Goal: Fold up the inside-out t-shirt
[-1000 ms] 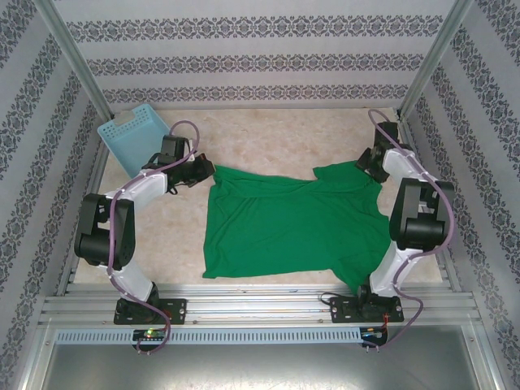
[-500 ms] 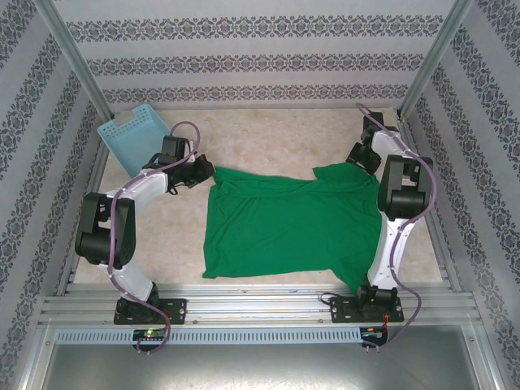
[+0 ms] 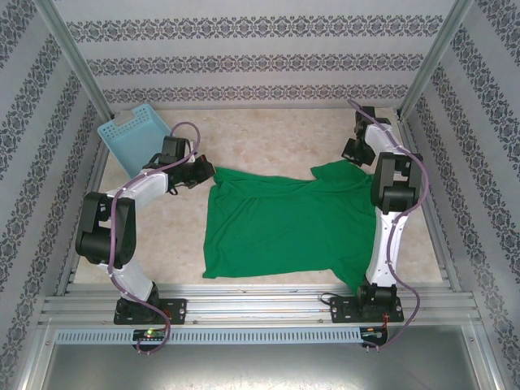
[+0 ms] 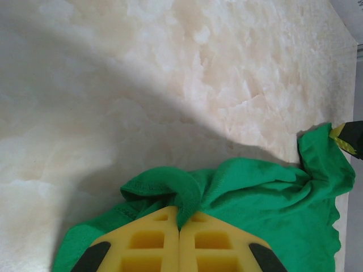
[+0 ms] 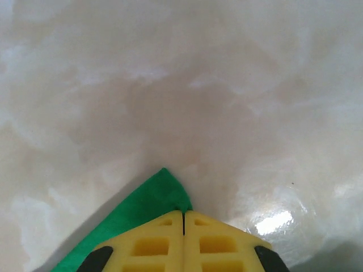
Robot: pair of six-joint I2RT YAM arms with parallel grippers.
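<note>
The left gripper first draws the shirt's pinched corner away from my base next, to release it on the bare tabletop behind the shirt.
The inside-out t-shirt is plain bright green and lies spread flat on the marbled table, its hem to the left. My left gripper sits at the shirt's far left corner. In the left wrist view the left gripper is shut, with a bunched fold of the green cloth pinched between its yellow fingers. My right gripper is at the far right sleeve. In the right wrist view the right gripper is shut on a pointed corner of the green cloth, low over the tabletop.
A light blue lattice basket stands at the back left, just behind the left arm. Patterned walls and metal posts close in the table on three sides. Bare tabletop lies behind the shirt.
The right arm swung back and leftward from the table's right edge, and its gripper closed on the sleeve corner. The left arm and the shirt's body have not moved.
</note>
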